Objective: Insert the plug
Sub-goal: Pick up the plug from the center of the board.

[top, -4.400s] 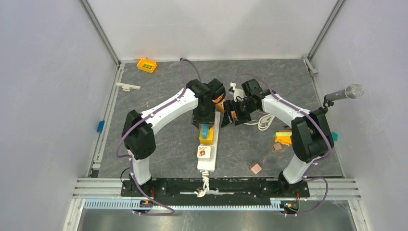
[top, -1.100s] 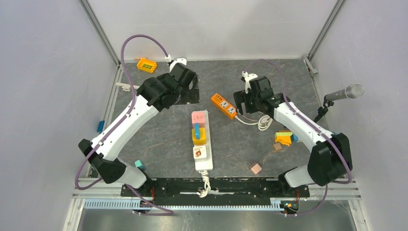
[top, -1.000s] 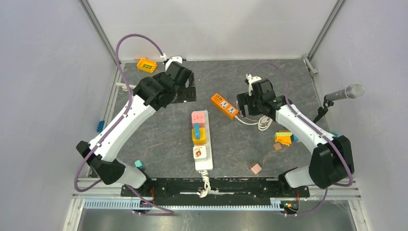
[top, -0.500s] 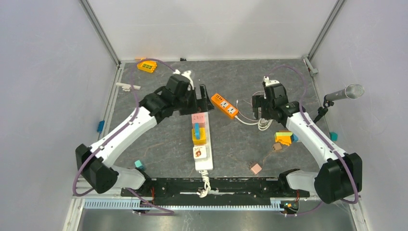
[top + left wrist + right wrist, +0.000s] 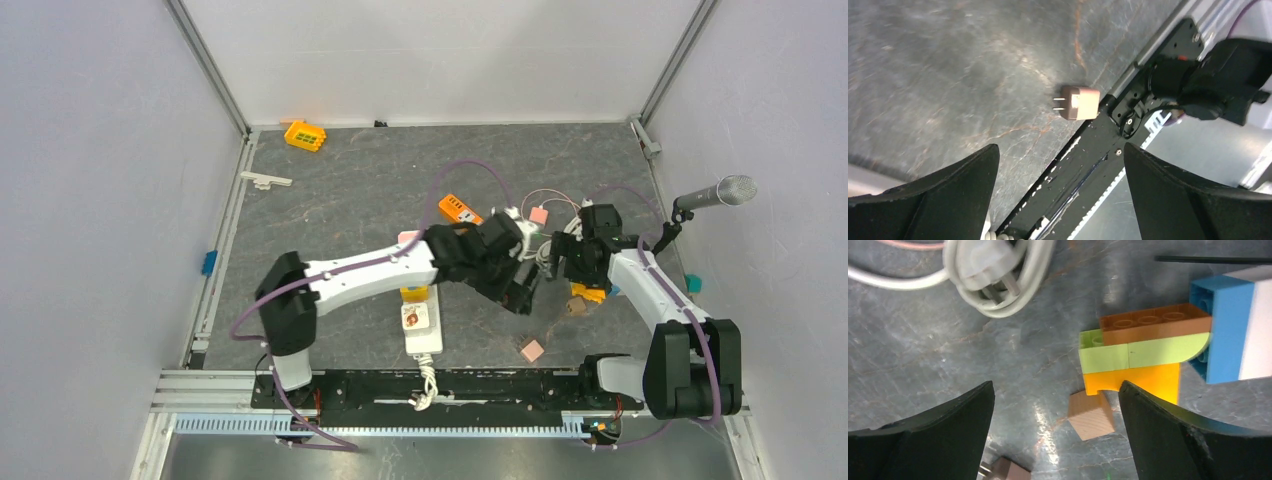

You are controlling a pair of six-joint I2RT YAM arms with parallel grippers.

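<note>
My left gripper moves toward the front bar and down next until the empty fingers straddle the pink plug (image 5: 531,350) (image 5: 1079,102). The plug lies below the gripper and nearer that bar.
A small pink plug (image 5: 1079,102) with two metal prongs lies on the grey mat near the front rail, also visible from above (image 5: 531,350). My left gripper (image 5: 1060,148) hangs open just short of it, nothing between its fingers; from above the gripper (image 5: 522,290) sits at the end of the arm stretched across the white power strip (image 5: 426,338). My right gripper (image 5: 1055,387) is open over the mat beside a wooden cube (image 5: 1091,415). It holds nothing. The same pink plug (image 5: 1005,471) peeks in at the right wrist view's bottom edge.
A white corded plug in its coiled cable (image 5: 993,275) lies behind the right gripper. A stack of toy bricks (image 5: 1148,357) touches the cube. An orange power strip (image 5: 460,208) and a pink block on a thin cord (image 5: 539,215) lie further back. The black front rail (image 5: 1128,130) borders the pink plug.
The left arm has swung from the back left across the white power strip to the right front. The right arm has drawn back toward the brick stack. Both grippers stay open.
</note>
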